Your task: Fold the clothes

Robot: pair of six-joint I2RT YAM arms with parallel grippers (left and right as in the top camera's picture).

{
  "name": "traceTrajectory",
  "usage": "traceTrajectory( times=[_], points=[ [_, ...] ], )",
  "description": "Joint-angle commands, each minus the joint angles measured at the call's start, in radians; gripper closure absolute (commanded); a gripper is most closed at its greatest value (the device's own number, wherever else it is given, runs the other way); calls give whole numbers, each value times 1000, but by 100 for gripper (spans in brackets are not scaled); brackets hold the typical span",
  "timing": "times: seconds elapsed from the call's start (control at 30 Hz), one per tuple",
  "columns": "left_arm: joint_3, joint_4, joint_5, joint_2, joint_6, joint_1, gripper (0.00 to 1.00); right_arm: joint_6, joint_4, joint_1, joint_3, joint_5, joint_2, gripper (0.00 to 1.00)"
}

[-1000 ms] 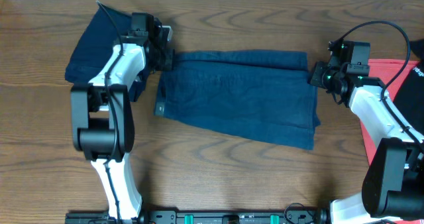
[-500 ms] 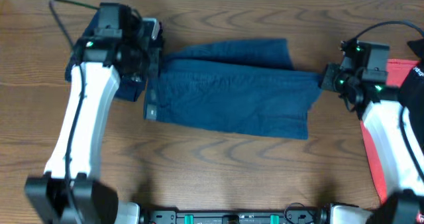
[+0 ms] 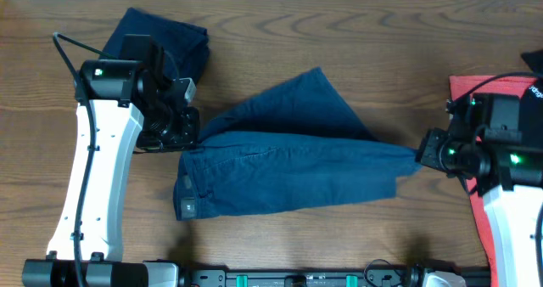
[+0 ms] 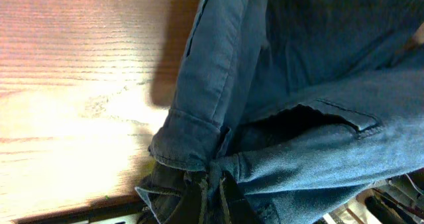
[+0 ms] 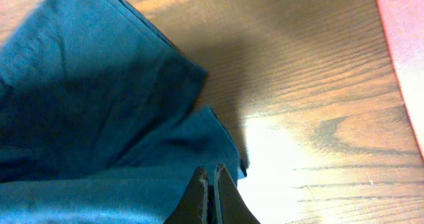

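Note:
My left gripper lifts next, swings the waist end of the trousers outward, then releases it from high up so it drops onto the bare wood tabletop, since clear wood lies outward of the gripper.
Dark navy denim trousers [image 3: 288,164] are stretched across the middle of the table, lifted at both ends, with one leg flap hanging toward the back. A pale waistband label [image 3: 187,207] shows at the lower left. My left gripper [image 3: 188,134] is shut on the waist end; bunched denim [image 4: 278,151] fills the left wrist view around the fingers [image 4: 213,201]. My right gripper [image 3: 422,154] is shut on the leg hem; its closed fingers [image 5: 212,194] pinch blue cloth [image 5: 99,131]. A second folded navy garment [image 3: 165,36] lies at the back left.
A red cloth [image 3: 475,92] lies at the right edge, its edge also in the right wrist view [image 5: 404,52]. Something black with lettering [image 3: 536,87] lies on it. Bare wood table [image 3: 339,24] lies behind the trousers and along the front.
Both grippers have pulled the trousers toward the front of the table and lifted them. The garment has tilted, and one leg now hangs back in a triangle.

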Motion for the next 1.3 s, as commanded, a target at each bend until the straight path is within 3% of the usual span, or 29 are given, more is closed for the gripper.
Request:
traceTrajectory(
  times=[0.0,0.17,0.43,0.6,0.87,1.03,1.27],
  points=[
    [3,11,-8,-8,-8,5,94,6,19,-10,1,6,-47,99],
    [3,182,31,-8,-8,-15,94,-10,230,-10,1,7,-74,99],
    [3,760,36,8,11,-62,94,14,657,-10,1,76,3,99],
    [3,920,36,86,9,-72,94,13,745,-10,1,101,125,99],
    [6,760,37,141,7,-72,94,-10,639,-16,1,100,167,99],
    [18,541,37,49,7,-72,94,-10,493,-16,2,93,31,99],
    [18,205,37,-152,-2,-72,94,13,156,-16,1,56,-182,99]
  ],
)
